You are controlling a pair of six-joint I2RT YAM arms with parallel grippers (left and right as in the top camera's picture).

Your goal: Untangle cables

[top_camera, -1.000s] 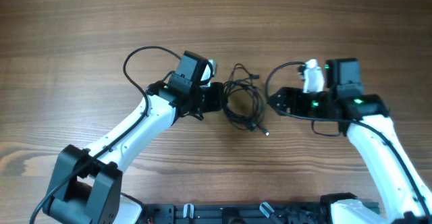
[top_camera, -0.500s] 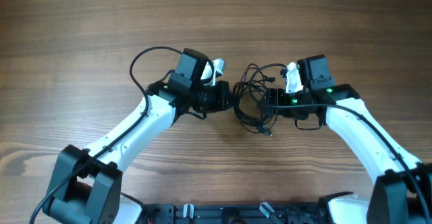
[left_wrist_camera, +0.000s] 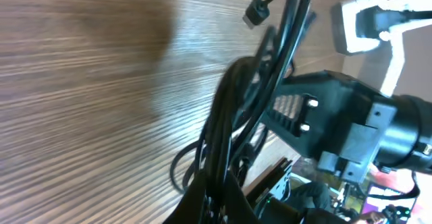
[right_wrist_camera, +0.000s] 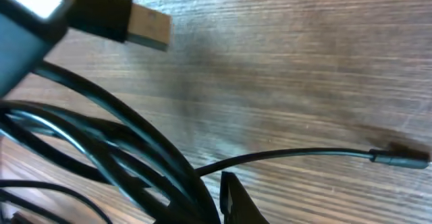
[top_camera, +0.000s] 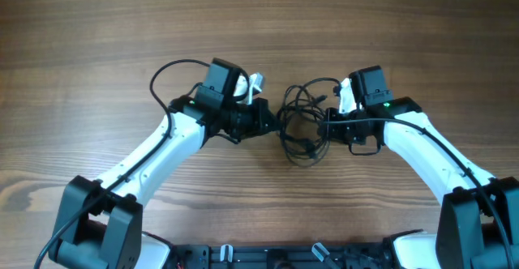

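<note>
The bundle is also held by my right gripper, so my left gripper will move a little to the left in the overhead view next and then open to let go of the cable pieces [top_camera: 280,124] [left_wrist_camera: 216,185].
The cables [top_camera: 302,117] hang as a black tangled bundle over the wooden table between my two grippers. My left gripper [top_camera: 274,121] is shut on the bundle's left side; in the left wrist view its fingers [left_wrist_camera: 202,193] pinch several strands of the cables [left_wrist_camera: 233,116] that run up to a small plug [left_wrist_camera: 256,11]. My right gripper [top_camera: 323,128] is shut on the right side. In the right wrist view the cables [right_wrist_camera: 101,143] press against one finger [right_wrist_camera: 233,197] and hide the other. A silvery USB plug [right_wrist_camera: 150,25] hangs at the upper left, and a thin strand ends in a small plug [right_wrist_camera: 398,158].
The right gripper's black body [left_wrist_camera: 331,116] fills the right of the left wrist view, close to the bundle. A thick arm cable [top_camera: 162,70] loops behind the left wrist. The black base rail [top_camera: 268,257] runs along the table's near edge.
The right gripper has moved left onto the bundle and has shut on it. The left gripper has stayed shut on the cables and shifted slightly; the bundle hangs slack between the two.
</note>
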